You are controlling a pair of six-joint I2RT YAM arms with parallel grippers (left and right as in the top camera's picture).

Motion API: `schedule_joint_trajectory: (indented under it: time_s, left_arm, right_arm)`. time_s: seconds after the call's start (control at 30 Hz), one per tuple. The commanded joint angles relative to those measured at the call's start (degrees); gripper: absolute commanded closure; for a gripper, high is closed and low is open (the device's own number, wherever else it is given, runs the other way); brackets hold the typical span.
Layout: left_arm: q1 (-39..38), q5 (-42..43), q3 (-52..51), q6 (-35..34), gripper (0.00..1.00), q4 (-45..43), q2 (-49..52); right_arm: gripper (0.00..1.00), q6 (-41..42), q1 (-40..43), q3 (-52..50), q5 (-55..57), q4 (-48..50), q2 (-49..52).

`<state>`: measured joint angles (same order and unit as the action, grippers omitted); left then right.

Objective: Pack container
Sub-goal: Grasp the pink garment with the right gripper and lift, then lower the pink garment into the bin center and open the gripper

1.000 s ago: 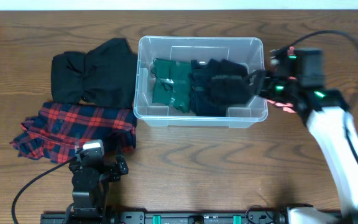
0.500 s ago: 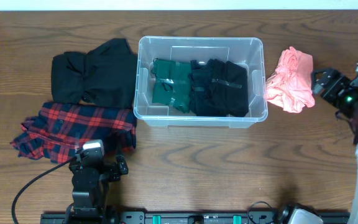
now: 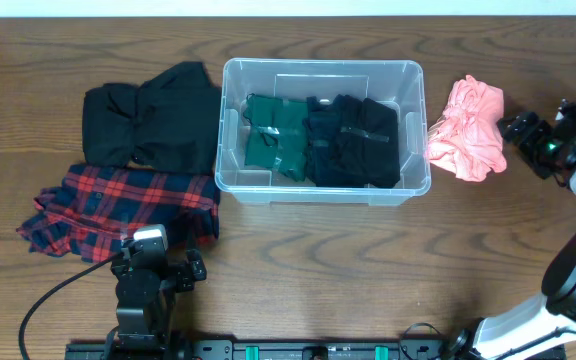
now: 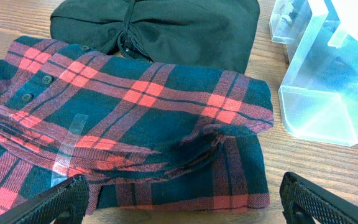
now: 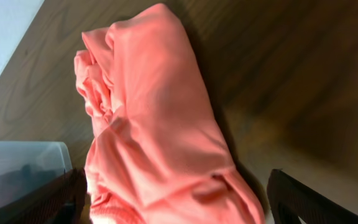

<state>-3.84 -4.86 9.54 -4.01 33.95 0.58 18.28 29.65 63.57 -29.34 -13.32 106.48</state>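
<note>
The pink garment's edge away from the container lies free. I will move my right gripper to the left in the overhead view and close it on that edge.
The clear container [image 3: 323, 190] stands mid-table and holds a folded green garment [image 3: 275, 135] and a black one [image 3: 355, 140]. Its corner shows in the left wrist view [image 4: 328, 93] and the right wrist view [image 5: 17, 168]. A pink garment [image 3: 465, 127] lies bunched just right of it, also in the right wrist view [image 5: 154, 130]. My right gripper [image 3: 516, 128] is open and empty, just right of the pink garment, fingers wide but still just short of it [image 5: 176, 199]. My left gripper [image 4: 182, 199] is open and empty near the plaid shirt [image 4: 123, 124], low at the front left.
A black garment [image 3: 153, 118] lies left of the container, also in the left wrist view [image 4: 166, 28]. The red-and-dark plaid shirt [image 3: 118, 205] lies in front of it. The left arm's base [image 3: 146, 285] sits at the table's front edge.
My right gripper left the container, where it had put down the black garment, swung out to the right, and now has come back in toward the pink garment. The left arm has not moved.
</note>
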Motion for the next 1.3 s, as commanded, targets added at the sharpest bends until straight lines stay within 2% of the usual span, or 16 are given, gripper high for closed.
schedule_joint_trajectory:
  time_s: [0.0,0.1,0.17,0.27,0.3,0.4,0.5,0.57,0.8,1.0,1.13,1.27]
  left_arm:
    - [0.3,-0.2,-0.8,0.8,0.02,-0.3,-0.4]
    - [0.3,-0.2,-0.8,0.8,0.02,-0.3,-0.4]
    - [0.3,-0.2,-0.8,0.8,0.02,-0.3,-0.4]
    - [0.3,-0.2,-0.8,0.8,0.02,-0.3,-0.4]
    - [0.3,-0.2,-0.8,0.8,0.02,-0.3,-0.4]
    - [0.3,-0.2,-0.8,0.8,0.02,-0.3,-0.4]
    - [0.3,-0.2,-0.8,0.8,0.02,-0.3,-0.4]
    - [0.3,-0.2,-0.8,0.8,0.02,-0.3,-0.4]
    - [0.3,-0.2,-0.8,0.8,0.02,-0.3,-0.4]
    - [0.3,-0.2,-0.8,0.8,0.02,-0.3,-0.4]
    - [0.3,-0.2,-0.8,0.8,0.02,-0.3,-0.4]
    - [0.3,-0.2,-0.8,0.8,0.02,-0.3,-0.4]
  right_arm:
    - [0.11,-1.2,-0.7,0.2,-3.1,2.4,4.0]
    - [0.13,-0.3,-1.4,0.2,-3.3,4.7,7.9]
    - [0.18,-0.1,-2.0,0.2,-4.2,5.5,9.8]
    - [0.39,-0.1,-3.2,0.2,-6.3,6.1,11.3]
    - [0.52,-0.1,-3.6,0.2,-6.3,6.0,11.3]
    - [0.76,0.9,-4.0,0.2,-6.3,5.1,10.6]
    - [0.91,3.6,-3.4,0.2,-6.6,2.8,7.5]
    - [0.97,4.0,-2.9,0.2,-7.7,0.6,3.6]
    - [0.99,4.0,-4.2,0.2,-10.2,-11.9,-23.0]
    - [0.99,4.3,-13.6,0.2,-13.6,-15.0,-41.9]
    - [0.99,9.7,-25.2,0.2,-11.2,-14.4,-45.6]
    - [0.99,15.3,-37.9,0.1,-3.1,-10.3,-42.0]
